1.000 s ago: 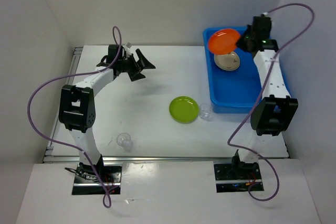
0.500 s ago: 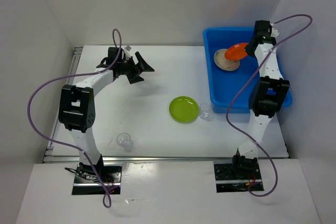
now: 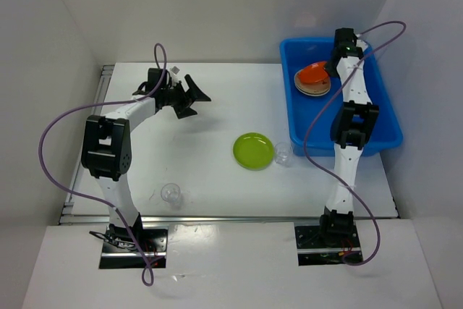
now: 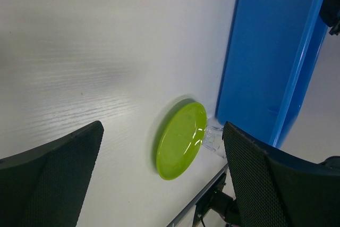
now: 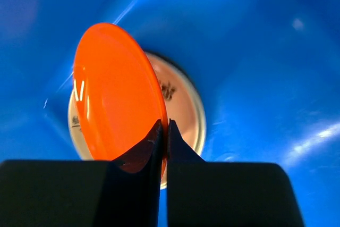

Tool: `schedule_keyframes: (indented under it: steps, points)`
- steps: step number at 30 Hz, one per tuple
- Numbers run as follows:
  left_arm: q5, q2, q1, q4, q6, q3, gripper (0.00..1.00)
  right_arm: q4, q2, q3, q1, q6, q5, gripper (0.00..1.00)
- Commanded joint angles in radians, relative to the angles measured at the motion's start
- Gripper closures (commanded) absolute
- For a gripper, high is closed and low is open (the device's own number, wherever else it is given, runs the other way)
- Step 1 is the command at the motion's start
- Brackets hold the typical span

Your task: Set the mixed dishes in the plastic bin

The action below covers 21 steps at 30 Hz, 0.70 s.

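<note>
My left gripper will move down and back to the lime green plate next, onto its free rim (image 3: 236, 149) (image 4: 160, 155).
My right gripper (image 3: 331, 69) is inside the blue plastic bin (image 3: 376, 117), shut on the rim of the orange plate (image 3: 315, 73). It holds the plate tilted just above a beige plate (image 3: 309, 87) that lies on the bin's floor; both show in the right wrist view, orange plate (image 5: 114, 94) over beige plate (image 5: 183, 104). The lime green plate (image 3: 253, 150) lies mid-table with a clear cup (image 3: 283, 154) beside it. A second clear cup (image 3: 171, 193) stands near the front left. My left gripper (image 3: 197, 93) is open and empty at the back left. The black plates are under the arm bases.
The bin's blue side wall (image 4: 265, 51) rises just beyond the green plate (image 4: 180, 139) in the left wrist view. White walls enclose the table at the back and both sides. The table's front edge runs just behind the arm bases.
My right gripper has carried the orange plate down into the bin, from above its rim to just over the beige plate. The left arm has barely moved.
</note>
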Motion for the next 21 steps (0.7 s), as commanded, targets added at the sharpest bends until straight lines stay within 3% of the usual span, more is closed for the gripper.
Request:
schedule_keyframes:
  steps: [1,5,9,14,18,19,21]
  points:
    - [0.029,0.017,0.006,0.028,0.014,-0.004,0.0,-0.052,0.036,0.074,0.05,0.021,-0.011,0.99]
    - [0.029,0.017,0.006,0.028,0.014,-0.004,0.0,-0.076,0.061,0.107,0.061,0.021,-0.021,0.88]
    - [0.02,0.017,0.006,0.037,0.014,-0.004,0.0,-0.109,0.035,0.107,0.07,0.012,-0.009,0.65]
    - [0.02,0.017,0.006,0.06,0.005,-0.036,0.0,-0.09,-0.062,-0.014,0.07,-0.017,0.06,0.48]
    - [-0.024,-0.025,-0.003,0.06,0.031,-0.056,0.0,-0.066,-0.203,-0.146,0.07,-0.026,0.106,0.45]
    - [-0.04,-0.034,-0.003,0.049,0.046,-0.056,0.0,-0.02,-0.249,-0.243,0.07,-0.026,0.117,0.45]
    - [-0.049,-0.048,-0.047,0.022,0.095,-0.067,0.0,0.046,-0.423,-0.362,0.07,-0.037,0.088,0.42]
